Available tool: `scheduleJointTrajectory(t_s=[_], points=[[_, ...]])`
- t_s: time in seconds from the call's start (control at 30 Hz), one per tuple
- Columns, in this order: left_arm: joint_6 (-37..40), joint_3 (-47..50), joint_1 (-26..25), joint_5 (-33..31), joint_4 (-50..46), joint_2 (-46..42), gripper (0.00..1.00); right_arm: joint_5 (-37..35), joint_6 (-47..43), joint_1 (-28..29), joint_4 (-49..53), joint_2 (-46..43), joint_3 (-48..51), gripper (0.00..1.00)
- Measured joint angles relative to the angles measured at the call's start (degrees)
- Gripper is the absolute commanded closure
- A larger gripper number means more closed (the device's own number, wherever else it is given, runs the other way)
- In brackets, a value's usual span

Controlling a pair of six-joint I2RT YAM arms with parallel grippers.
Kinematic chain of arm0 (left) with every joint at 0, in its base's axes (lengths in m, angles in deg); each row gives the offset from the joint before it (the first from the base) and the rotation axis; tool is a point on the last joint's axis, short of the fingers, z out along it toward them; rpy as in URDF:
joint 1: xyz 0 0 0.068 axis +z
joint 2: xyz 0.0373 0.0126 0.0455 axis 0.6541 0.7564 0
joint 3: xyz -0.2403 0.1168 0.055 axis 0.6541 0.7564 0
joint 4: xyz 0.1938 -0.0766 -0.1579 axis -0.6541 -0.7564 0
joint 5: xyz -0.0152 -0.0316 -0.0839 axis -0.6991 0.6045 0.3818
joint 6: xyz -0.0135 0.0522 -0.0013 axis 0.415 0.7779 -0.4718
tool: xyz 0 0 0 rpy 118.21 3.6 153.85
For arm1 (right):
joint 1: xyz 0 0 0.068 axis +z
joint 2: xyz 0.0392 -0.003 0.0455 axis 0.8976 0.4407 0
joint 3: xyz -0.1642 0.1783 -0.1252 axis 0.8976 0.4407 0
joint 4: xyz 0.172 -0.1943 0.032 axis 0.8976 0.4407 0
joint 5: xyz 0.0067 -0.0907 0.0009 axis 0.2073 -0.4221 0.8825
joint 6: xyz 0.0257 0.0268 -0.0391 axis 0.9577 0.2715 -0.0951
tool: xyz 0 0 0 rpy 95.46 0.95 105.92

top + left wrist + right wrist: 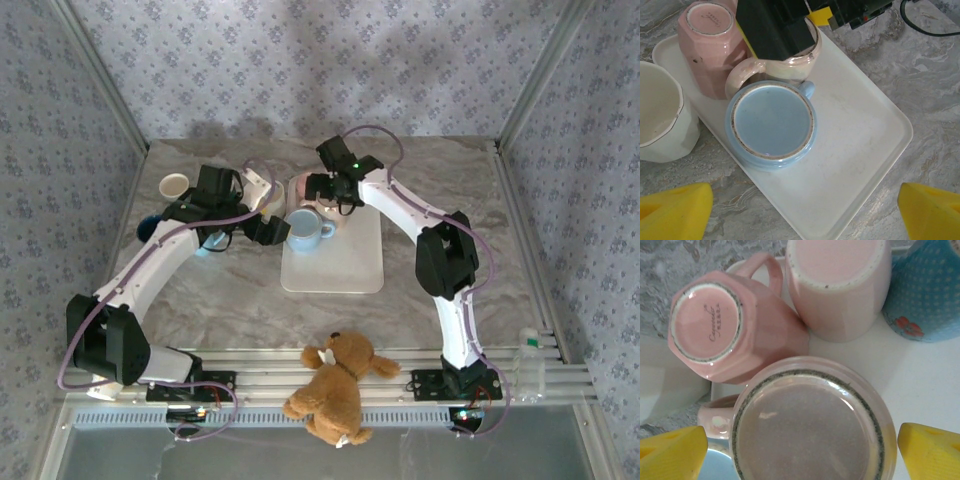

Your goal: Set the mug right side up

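Observation:
The robot's right gripper already has its fingers on both sides of the pearly pink mug (807, 425), so next it will lower down over the mug and close its fingertips on the mug's sides below the ringed base.
Several mugs stand on a white tray (340, 270), most of them base up. A pearly pink mug (807, 425) is upside down, its ringed base facing me. My right gripper (802, 455) hangs open right over it, one yellow fingertip (670, 452) on each side, nothing gripped. Beside it are a faceted pink mug (715, 330) and a taller pink mug (835, 285), both upside down. A light blue mug (771, 122) shows a flat, brown-ringed disc and appears base up. My left gripper (802, 215) is open above the tray (860, 145), just short of the blue mug (308, 230).
A blue dotted mug (927, 290) stands at the tray's far side. A white faceted cup (657, 120) stands upright on the marble just off the tray. Another white cup (174, 186) is at the back left. A teddy bear (335, 385) and a plastic bottle (530, 365) sit on the near rail.

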Motion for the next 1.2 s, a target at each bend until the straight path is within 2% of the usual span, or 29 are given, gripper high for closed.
scheduleJointTrajectory(t_s=[0.17,0.47,0.6,0.8,1.2], points=[[0.0,0.0,0.0,0.0,0.0,0.0,0.05,-0.6,-1.1,0.3,1.1,1.6,-0.8,0.0],[0.0,0.0,0.0,0.0,0.0,-0.1,0.05,0.0,-2.6,0.0,0.9,2.5,-0.8,0.19],[0.0,0.0,0.0,0.0,0.0,-0.1,0.05,0.7,-3.2,-0.3,0.3,2.4,-0.6,0.23],[0.0,0.7,0.0,0.0,0.2,-0.1,0.05,1.1,-3.7,-0.5,-1.2,1.1,1.5,0.26],[-0.3,2.6,0.0,0.2,1.9,-0.1,0.05,1.4,-3.6,-0.6,-4.1,-6.4,12.0,0.29]])
